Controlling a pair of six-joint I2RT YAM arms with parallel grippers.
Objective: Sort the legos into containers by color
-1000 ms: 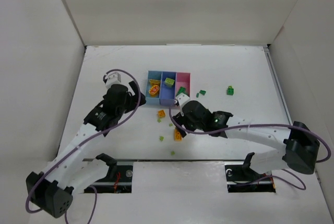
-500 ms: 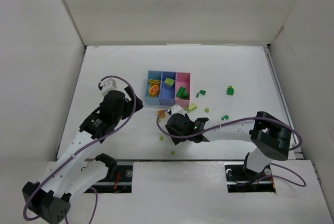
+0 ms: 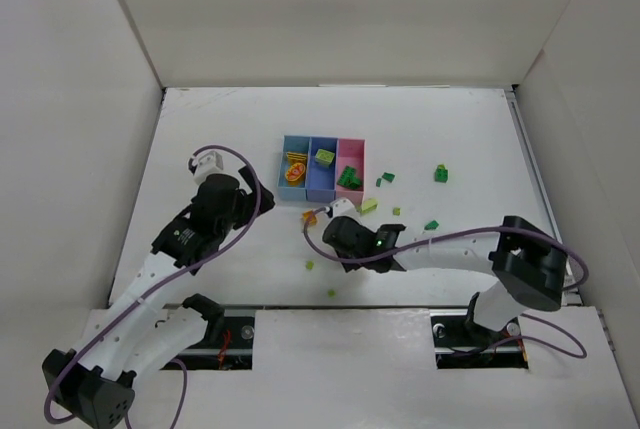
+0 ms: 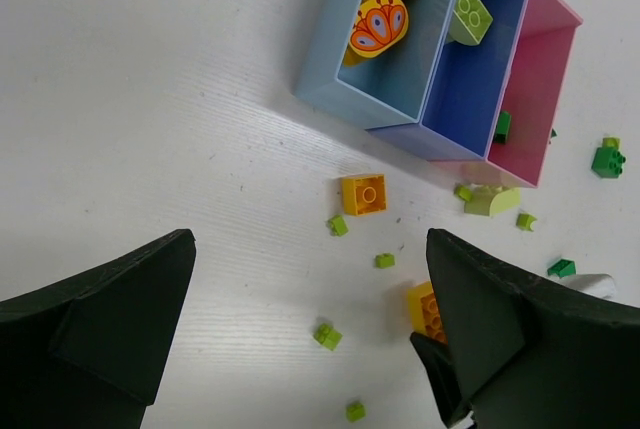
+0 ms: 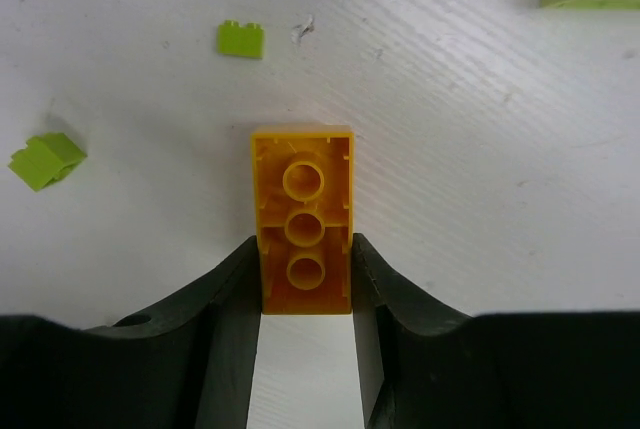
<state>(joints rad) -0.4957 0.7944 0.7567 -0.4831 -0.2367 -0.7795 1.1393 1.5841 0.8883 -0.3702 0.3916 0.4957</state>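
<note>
The light blue bin (image 3: 285, 175) is outward of my right gripper and to the left in the top view. My right gripper will lift outward over the bin to let go of the brick.
In the right wrist view a yellow-orange brick (image 5: 302, 219) lies underside up, and my right gripper (image 5: 304, 259) is shut on it, both fingers pressed against its long sides. From above, that gripper (image 3: 335, 232) sits just in front of the containers. These are a light blue bin (image 3: 285, 175), a periwinkle bin (image 3: 321, 189) and a pink bin (image 3: 353, 149). A round yellow-red piece (image 4: 378, 26) lies in the light blue bin, a lime brick (image 4: 468, 14) in the periwinkle one and a dark green brick (image 4: 502, 125) in the pink one. My left gripper (image 4: 310, 279) hangs open, left of the bins.
A square yellow brick (image 4: 363, 194) and small lime pieces (image 4: 327, 335) are scattered in front of the bins. A pale green brick (image 3: 369, 205) lies by the pink bin. Dark green pieces (image 3: 441, 173) lie to the right. White walls enclose the table.
My right gripper came down from beside the pink bin and closed on the yellow-orange brick. The left arm pulled back a little from the bins, still open.
</note>
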